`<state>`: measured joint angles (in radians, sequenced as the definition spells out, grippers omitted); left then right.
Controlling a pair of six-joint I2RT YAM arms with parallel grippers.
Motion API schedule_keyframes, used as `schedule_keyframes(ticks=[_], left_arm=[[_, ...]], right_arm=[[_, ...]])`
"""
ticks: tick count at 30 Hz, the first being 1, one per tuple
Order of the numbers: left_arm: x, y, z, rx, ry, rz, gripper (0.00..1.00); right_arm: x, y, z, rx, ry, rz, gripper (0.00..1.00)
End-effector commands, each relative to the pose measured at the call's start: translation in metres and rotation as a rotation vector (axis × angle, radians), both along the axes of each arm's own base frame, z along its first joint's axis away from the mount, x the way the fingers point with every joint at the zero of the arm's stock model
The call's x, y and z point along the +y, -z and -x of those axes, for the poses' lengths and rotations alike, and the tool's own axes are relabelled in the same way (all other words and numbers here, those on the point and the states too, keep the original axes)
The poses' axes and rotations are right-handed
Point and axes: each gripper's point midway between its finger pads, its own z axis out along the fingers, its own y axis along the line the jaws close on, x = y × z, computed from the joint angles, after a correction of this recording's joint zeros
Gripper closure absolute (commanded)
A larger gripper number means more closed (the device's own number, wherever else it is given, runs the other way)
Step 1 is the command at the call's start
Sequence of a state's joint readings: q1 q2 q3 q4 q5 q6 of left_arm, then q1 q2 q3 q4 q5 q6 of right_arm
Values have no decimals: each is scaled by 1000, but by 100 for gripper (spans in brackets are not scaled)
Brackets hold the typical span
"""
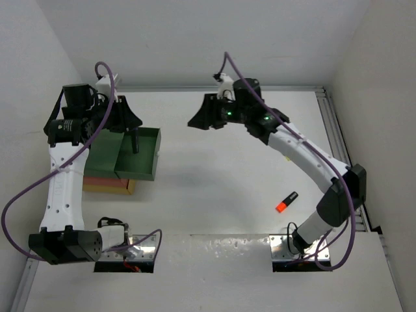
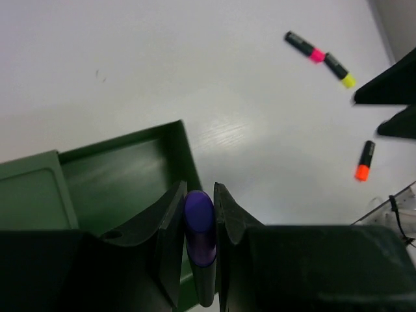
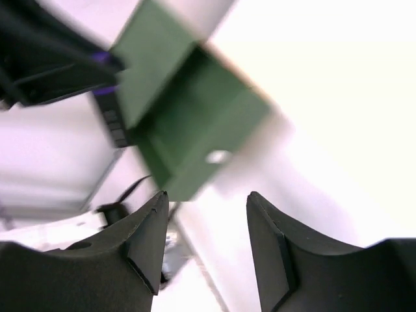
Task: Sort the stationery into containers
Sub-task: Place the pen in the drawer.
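The highlighter still hangs above the empty dark green tray. Next, my left gripper should carry the purple highlighter (image 2: 198,224) down toward that tray's bottom and release it.
My left gripper (image 1: 133,132) (image 2: 199,192) is shut on a purple highlighter (image 2: 198,224) and holds it upright over the dark green tray (image 1: 138,173) (image 2: 110,179), near its right wall. The right gripper (image 1: 196,121) (image 3: 205,208) is open and empty, raised above the middle of the table and facing the green tray (image 3: 195,117). An orange highlighter (image 1: 286,202) (image 2: 364,160) lies on the table at the right. A pink highlighter (image 2: 305,47) and a yellow one (image 2: 340,69) lie end to end farther off; the right arm hides them in the top view.
A second green box (image 1: 101,156) sits left of the open tray, on top of a red-orange tray (image 1: 104,182) and a yellow tray (image 1: 116,190). A metal rail (image 1: 335,136) runs along the table's right edge. White walls close in the back and sides.
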<state>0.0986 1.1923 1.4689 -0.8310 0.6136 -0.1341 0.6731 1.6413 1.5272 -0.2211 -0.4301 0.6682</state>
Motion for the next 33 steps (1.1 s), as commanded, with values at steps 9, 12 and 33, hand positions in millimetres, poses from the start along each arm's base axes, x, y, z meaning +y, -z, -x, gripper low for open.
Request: schedule_keyframes(ticks=[9, 12, 33], left_arm=[[16, 64, -12, 203, -46, -116, 94], [14, 77, -18, 246, -45, -102, 94], [1, 120, -29, 382, -22, -75, 41]], right_arm=[[-128, 23, -35, -21, 226, 90, 48], [-145, 36, -37, -8, 252, 115, 48], [-241, 100, -64, 76, 403, 352, 47]])
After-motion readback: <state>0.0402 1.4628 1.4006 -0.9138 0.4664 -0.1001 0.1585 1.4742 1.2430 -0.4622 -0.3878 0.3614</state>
